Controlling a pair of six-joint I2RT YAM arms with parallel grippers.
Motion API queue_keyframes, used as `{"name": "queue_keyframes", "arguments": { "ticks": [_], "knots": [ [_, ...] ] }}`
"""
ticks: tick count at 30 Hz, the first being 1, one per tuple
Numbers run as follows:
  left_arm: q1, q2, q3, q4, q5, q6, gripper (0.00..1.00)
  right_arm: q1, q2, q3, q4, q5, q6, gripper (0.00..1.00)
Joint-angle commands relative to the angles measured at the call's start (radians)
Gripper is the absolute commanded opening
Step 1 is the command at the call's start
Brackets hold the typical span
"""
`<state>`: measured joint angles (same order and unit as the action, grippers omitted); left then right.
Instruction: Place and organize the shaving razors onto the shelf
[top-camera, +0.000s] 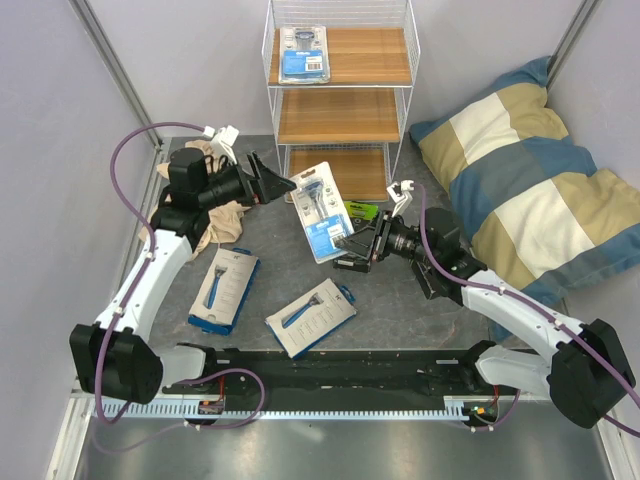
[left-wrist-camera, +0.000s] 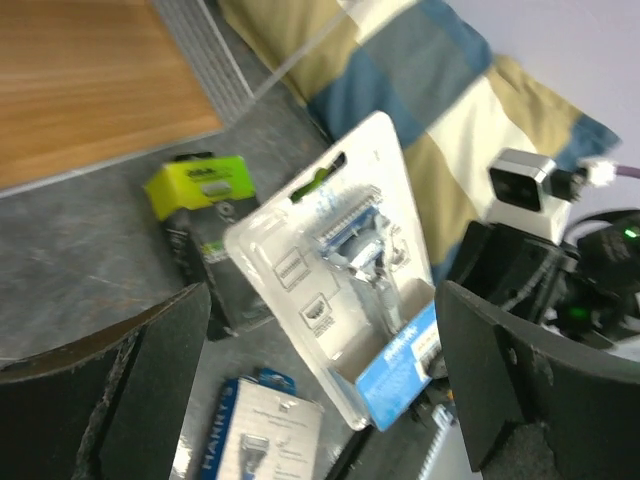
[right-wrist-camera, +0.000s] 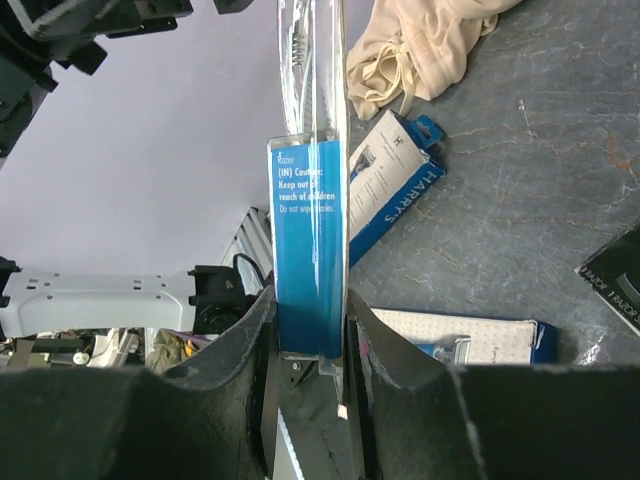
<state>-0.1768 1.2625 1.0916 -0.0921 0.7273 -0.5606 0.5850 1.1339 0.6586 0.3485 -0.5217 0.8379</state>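
Observation:
The top board's bare part (top-camera: 358, 62) lies above and outward of the right gripper, so the robot will next move the card in that gripper outward and release it beside the second blister card.
My right gripper (top-camera: 350, 247) is shut on the lower blue end of a white-and-blue blister razor card (top-camera: 322, 210) and holds it upright above the floor; the right wrist view shows the card (right-wrist-camera: 310, 240) edge-on, clamped between the fingers (right-wrist-camera: 235, 360). My left gripper (top-camera: 283, 183) is open and empty, just left of the card's top. In the left wrist view the card (left-wrist-camera: 345, 270) stands ahead of the gap between the open fingers (left-wrist-camera: 150, 385). A second blister card (top-camera: 303, 52) lies on the top board of the shelf (top-camera: 340, 115). Two white razor packs (top-camera: 224, 290) (top-camera: 311, 317) lie on the floor. A black-and-green box (top-camera: 360, 212) lies by the shelf's foot.
A beige cloth (top-camera: 218, 215) lies under the left arm. A large striped pillow (top-camera: 530, 180) fills the right side. The shelf's middle board (top-camera: 338, 115) and bottom board (top-camera: 345, 170) are bare. Grey walls close in on both sides.

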Motion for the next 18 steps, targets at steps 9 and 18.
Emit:
{"name": "queue_keyframes", "arguments": {
  "ticks": [9, 18],
  "knots": [
    [0.0, -0.114, 0.037, -0.225, -0.407, 0.145, 1.0, -0.011, -0.014, 0.248, -0.114, -0.004, -0.1, 0.18],
    [0.002, -0.078, 0.033, -0.228, -0.378, 0.145, 0.99, -0.043, 0.042, 0.45, -0.17, -0.011, -0.111, 0.18]
  ]
}}
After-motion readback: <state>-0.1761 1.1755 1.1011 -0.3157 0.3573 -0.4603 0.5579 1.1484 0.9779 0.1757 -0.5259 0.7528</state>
